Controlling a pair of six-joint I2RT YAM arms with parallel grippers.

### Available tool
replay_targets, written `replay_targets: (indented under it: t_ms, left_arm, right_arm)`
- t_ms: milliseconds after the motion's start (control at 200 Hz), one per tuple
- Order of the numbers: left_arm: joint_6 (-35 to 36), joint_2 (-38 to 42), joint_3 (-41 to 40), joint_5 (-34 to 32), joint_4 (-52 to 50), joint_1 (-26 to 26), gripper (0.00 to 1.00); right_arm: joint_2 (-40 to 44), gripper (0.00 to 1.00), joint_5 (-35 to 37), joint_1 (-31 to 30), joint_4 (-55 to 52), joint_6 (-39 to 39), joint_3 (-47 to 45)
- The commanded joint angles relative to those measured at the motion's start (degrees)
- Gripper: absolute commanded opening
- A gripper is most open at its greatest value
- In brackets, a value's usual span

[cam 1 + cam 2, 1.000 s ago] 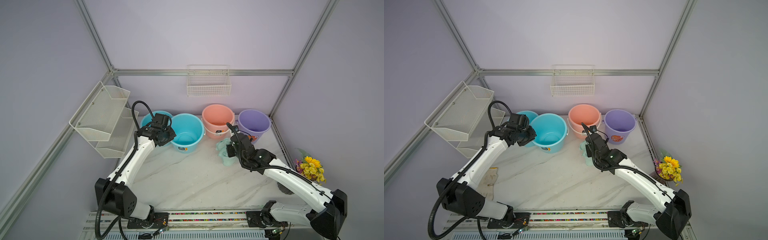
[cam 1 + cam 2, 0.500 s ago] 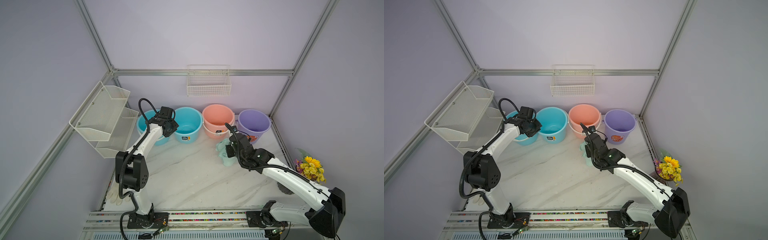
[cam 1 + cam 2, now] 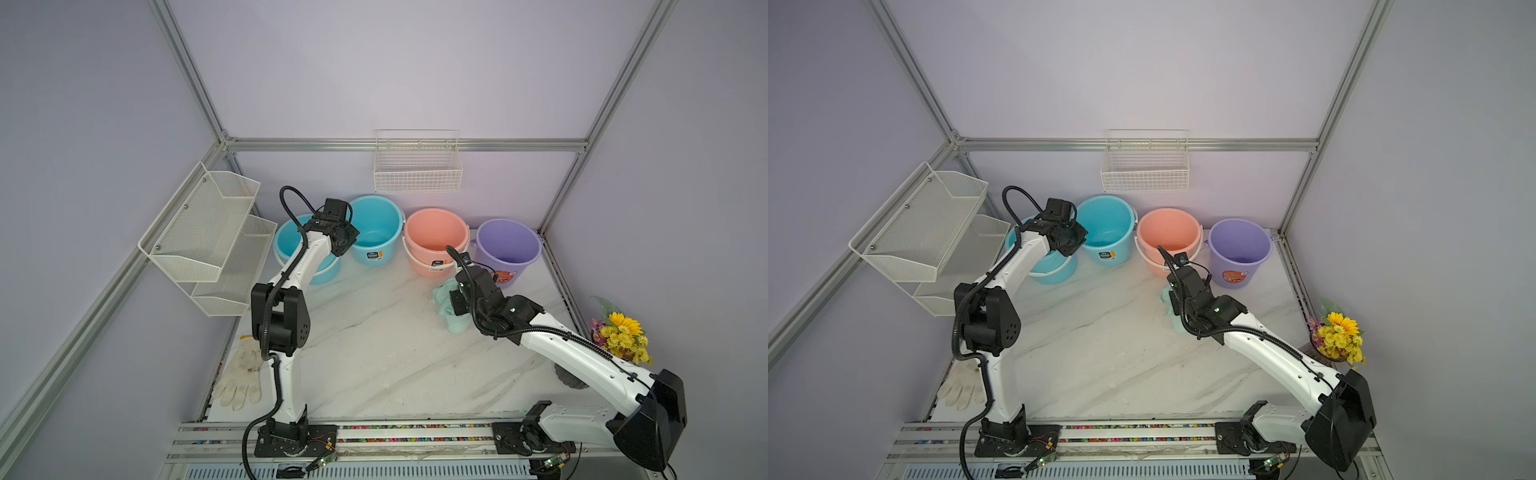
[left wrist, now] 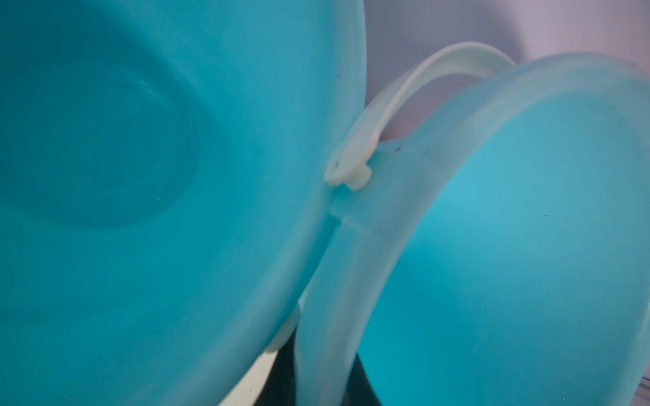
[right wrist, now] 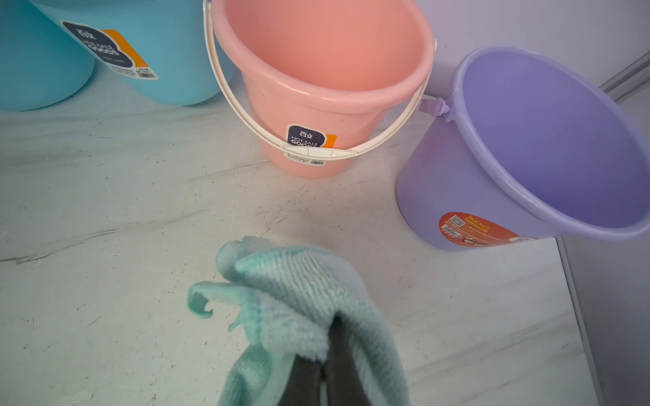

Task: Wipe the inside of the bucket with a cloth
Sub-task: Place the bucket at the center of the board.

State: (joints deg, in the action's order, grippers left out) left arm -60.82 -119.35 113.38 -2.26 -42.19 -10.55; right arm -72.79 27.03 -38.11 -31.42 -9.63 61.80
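My left gripper should next move toward the pink bucket (image 3: pixel 436 232), which is across the labelled blue bucket's opening from it. Then it should let go of the labelled blue bucket's rim, because the second blue bucket touches that rim.
My left gripper (image 3: pixel 347 239) is shut on the rim of a labelled blue bucket (image 3: pixel 376 224) in the back row. In the left wrist view that rim (image 4: pixel 330 298) runs down between the dark fingers (image 4: pixel 281 383). A second blue bucket (image 3: pixel 291 245) touches it on the left. The pale mint-green cloth (image 5: pixel 299 281) hangs bunched from my right gripper (image 5: pixel 327 351), which is shut on it. That gripper (image 3: pixel 451 301) hovers over the table in front of the pink bucket (image 3: pixel 436 232) and the purple bucket (image 3: pixel 509 241). The top right view shows the cloth (image 3: pixel 1169 309) mostly hidden behind the wrist.
A dirty white glove (image 3: pixel 241 374) lies at the table's front left edge. A two-tier mesh shelf (image 3: pixel 208 232) hangs on the left wall, a wire basket (image 3: pixel 417 172) on the back wall. Yellow flowers (image 3: pixel 619 336) stand at the right edge.
My left arm has moved the labelled blue bucket back from the table's middle into the row by the wall. The right gripper with the cloth has barely shifted.
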Motion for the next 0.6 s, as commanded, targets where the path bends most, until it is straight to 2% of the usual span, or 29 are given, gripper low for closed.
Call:
replay_targets:
  t_ms: [0, 275, 435, 595]
  left_arm:
    - [-3.34, -2.26, 4.72, -3.33, -0.47, 1.44, 0.0]
    - [-2.57, -5.61, 11.6, -2.31, -6.06, 1.21, 0.03]
    - [-1.5, -5.44, 14.03, -2.03, -6.53, 0.11, 0.03]
    - [-2.78, -8.64, 18.57, 0.23, -6.67, -0.52, 0.02]
  right_arm:
    - [-0.21, 0.0, -0.03, 0.4, 0.22, 0.4, 1.13]
    - [-0.06, 0.0, 0.13, 0.57, 0.3, 0.92, 0.52]
    - [-0.48, 0.0, -0.3, 0.58, 0.73, 1.03, 0.59]
    - [-0.89, 0.0, -0.84, 0.58, 0.74, 1.01, 1.04]
